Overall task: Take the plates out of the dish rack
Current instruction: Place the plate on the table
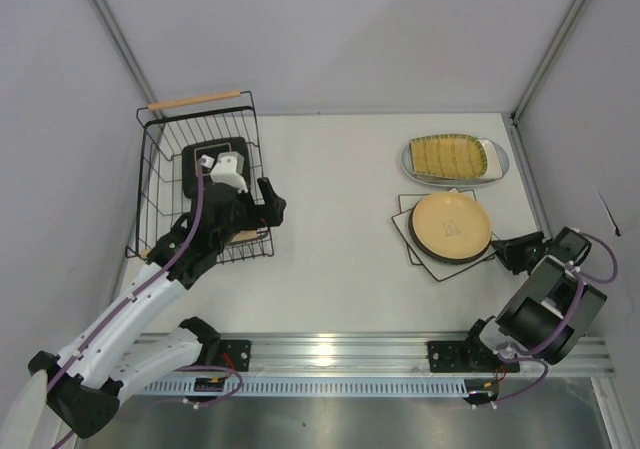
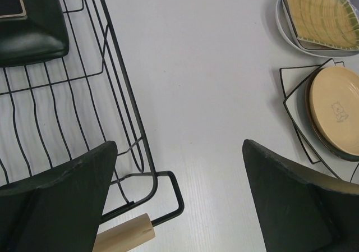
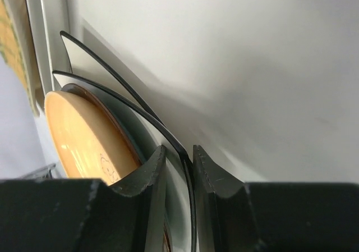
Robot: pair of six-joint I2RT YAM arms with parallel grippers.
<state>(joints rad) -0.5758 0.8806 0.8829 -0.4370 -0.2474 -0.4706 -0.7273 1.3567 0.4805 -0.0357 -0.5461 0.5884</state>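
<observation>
My right gripper will slide toward the grey wall next to it, pulling the square plate and its stack along, and then open, because the table is empty there.
The black wire dish rack [image 1: 160, 184] stands at the left, with one wooden handle at the back [image 1: 195, 99] and one at the front [image 2: 120, 238]. A dark square plate [image 1: 222, 156] lies inside it and also shows in the left wrist view [image 2: 31, 30]. My left gripper [image 1: 270, 202] is open and empty above the rack's front right corner [image 2: 179, 198]. At the right, a tan round plate [image 1: 452, 225] tops a stack on white square plates with thin black rims [image 1: 407, 224]. My right gripper [image 1: 505, 252] is shut on a square plate's rim [image 3: 180, 168].
A mustard ribbed rectangular plate [image 1: 447, 155] lies on a pale oval plate [image 1: 497, 164] at the back right. A dark round plate sits just under the tan one [image 2: 308, 103]. Grey walls close the table on three sides. A metal rail [image 1: 330, 351] runs along the near edge.
</observation>
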